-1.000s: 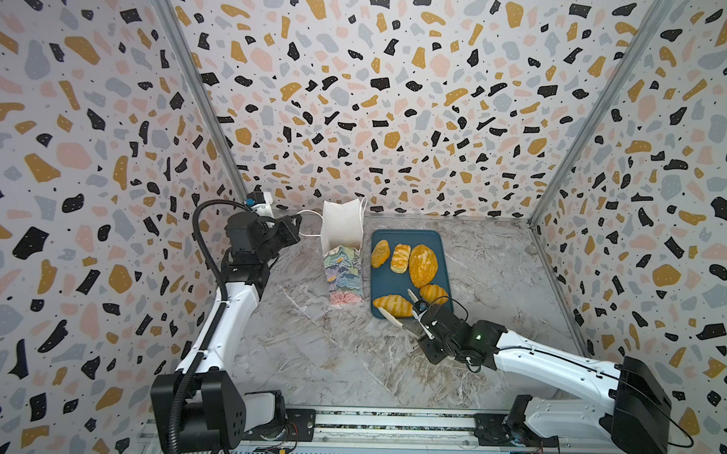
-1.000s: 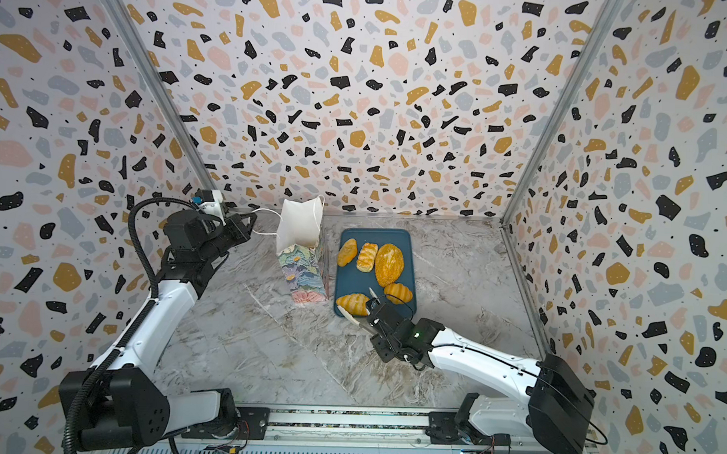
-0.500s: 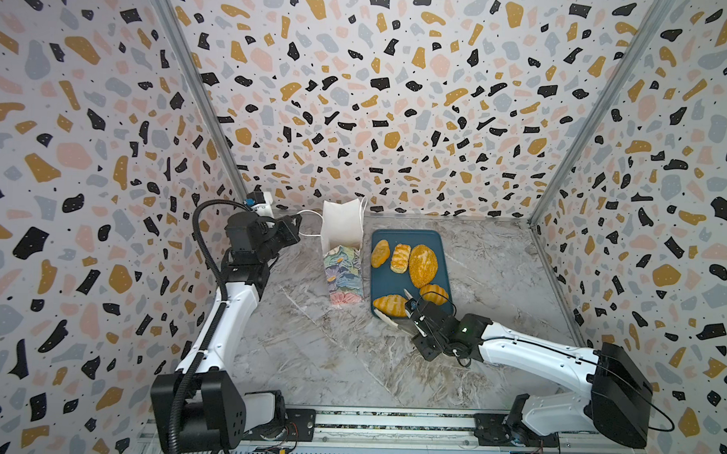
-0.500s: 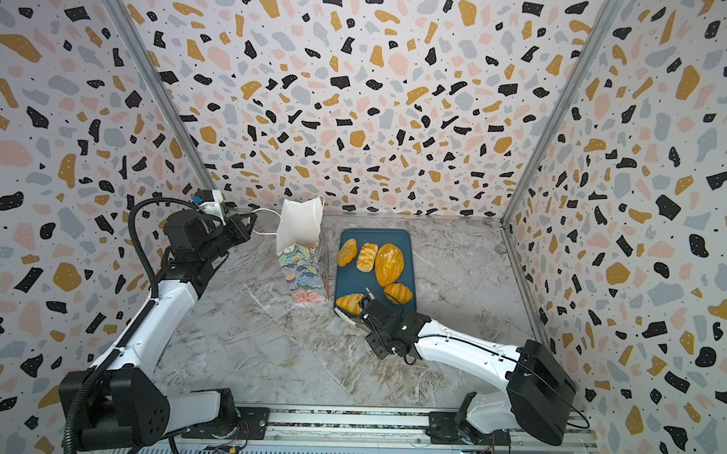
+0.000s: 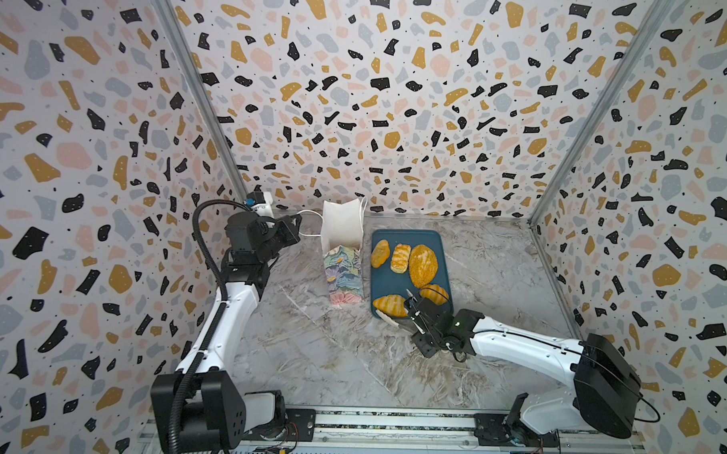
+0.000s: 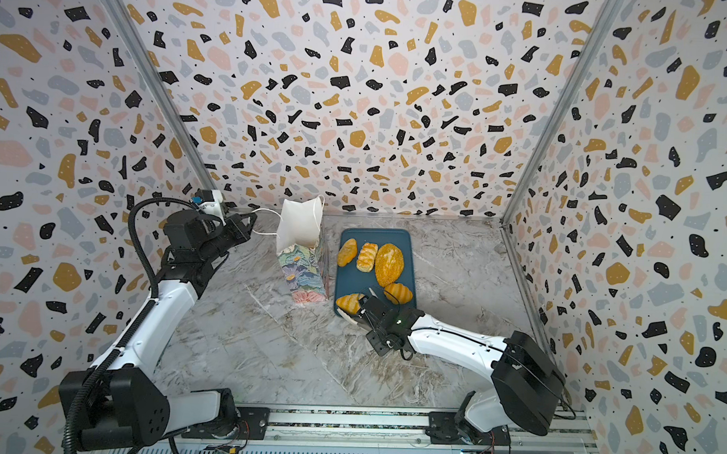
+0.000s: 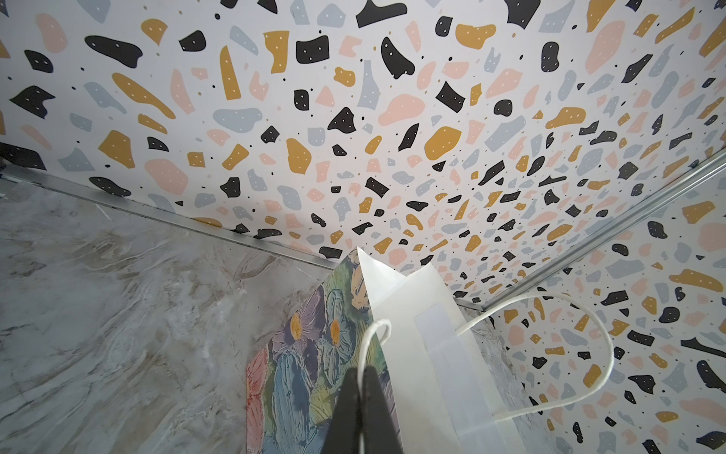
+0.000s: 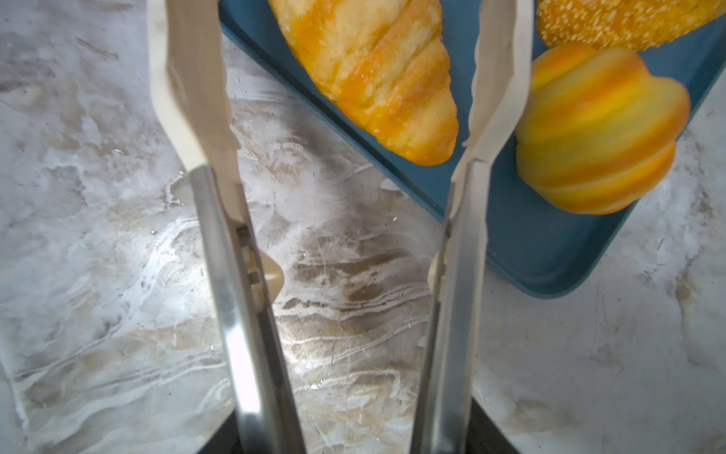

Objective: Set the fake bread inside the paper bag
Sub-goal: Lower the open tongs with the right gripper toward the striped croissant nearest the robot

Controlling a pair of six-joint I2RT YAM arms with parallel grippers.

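Observation:
The tongs' cream arms are still wide of both croissant sides. Next, my right gripper edges outward toward the croissant's middle (image 8: pixel 370 45) and closes on the metal tongs (image 8: pixel 463 255).
The paper bag (image 5: pixel 343 269) (image 6: pixel 304 271) stands upright left of the tray, floral outside and white inside. My left gripper (image 5: pixel 297 223) (image 7: pixel 361 377) is shut on its white cord handle (image 7: pixel 367 342), which holds the mouth open. The fake bread lies on the dark-blue tray (image 5: pixel 393 279): a croissant (image 5: pixel 390 305) (image 8: pixel 373 74), a ridged roll (image 5: pixel 433 293) (image 8: pixel 601 129), a seeded loaf (image 5: pixel 423 266), a plaited pastry (image 5: pixel 400 258) and a small roll (image 5: pixel 380 253). My right gripper (image 5: pixel 419 321) (image 8: pixel 353 432) grips metal tongs (image 8: pixel 463 255). Their cream tips stand apart on either side of the croissant's near end.
Patterned walls close in the marble floor (image 5: pixel 328 360) on three sides. The tray's near corner (image 8: pixel 550 283) lies just past the tongs. The bag's second cord handle (image 7: pixel 589 334) loops free beside the far wall.
The right arm has shifted the tongs only a little and lowered them slightly, still astride the croissant's near end. The left gripper and bag have stayed still.

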